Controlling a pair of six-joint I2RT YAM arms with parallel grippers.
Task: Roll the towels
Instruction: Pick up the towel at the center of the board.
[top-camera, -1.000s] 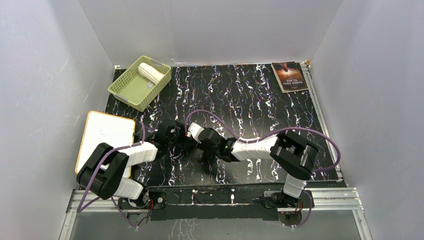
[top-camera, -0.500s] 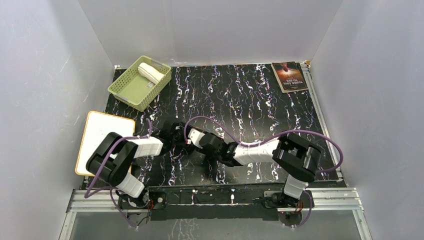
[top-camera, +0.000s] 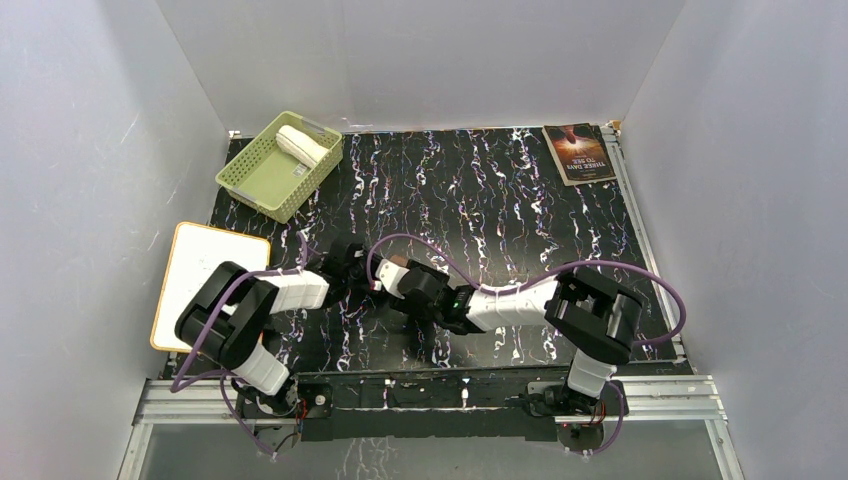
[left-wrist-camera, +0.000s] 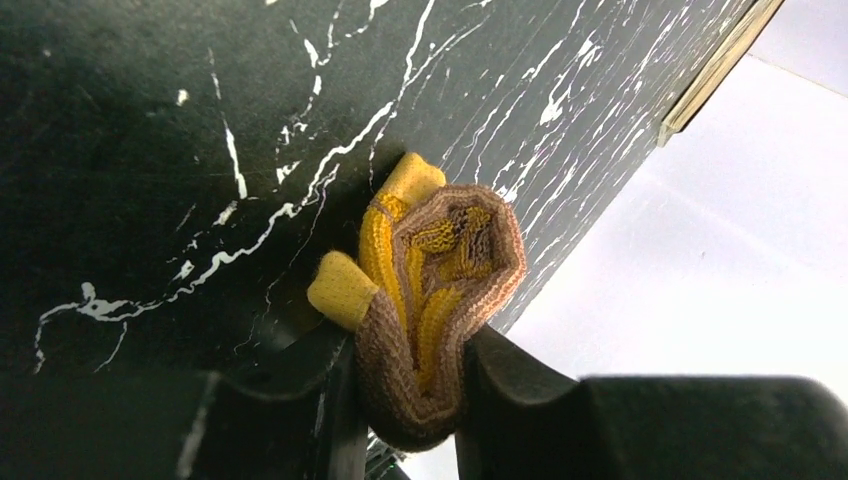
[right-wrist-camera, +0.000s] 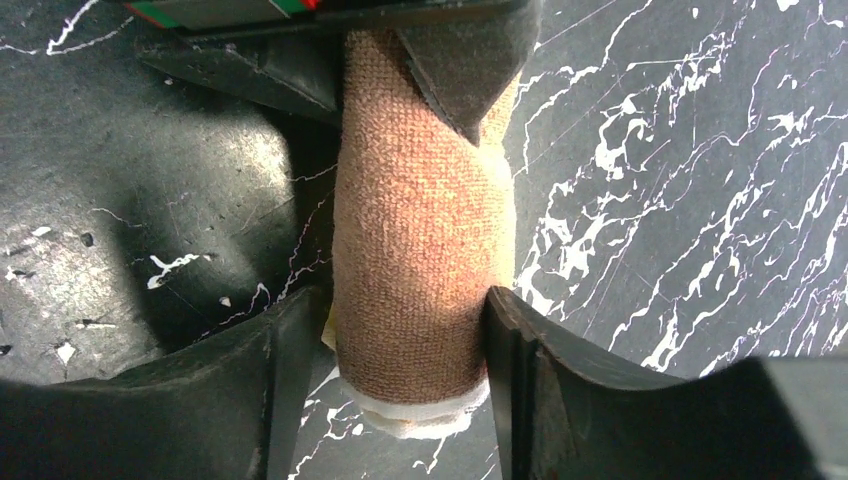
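Note:
The rolled towel should be lifted outward by my left gripper, lowered onto the bare bottom of the basket beside the cream-white towel and let go, because that side of the basket is empty.
The mustard-yellow towel with its tan-brown side out is a rolled cylinder (right-wrist-camera: 420, 220) on the black marbled table. My right gripper (right-wrist-camera: 410, 340) is shut around its near end, where a cream edge sticks out. My left gripper (left-wrist-camera: 410, 390) is shut on the other end, where the yellow and brown spiral (left-wrist-camera: 440, 270) shows. Its fingers (right-wrist-camera: 460, 60) show at the top of the right wrist view. In the top view the two grippers meet (top-camera: 375, 275) and hide the roll. The cream-white towel (top-camera: 300, 145) lies rolled in the green basket.
The green basket (top-camera: 262, 178) stands at the back left. A dark-covered book (top-camera: 579, 152) lies at the back right. A white board (top-camera: 208, 275) lies on the table's left edge. Grey walls close in three sides.
My left arm's elbow has swung right and forward. My right gripper has shifted slightly toward the front. Both grippers stay together on the roll.

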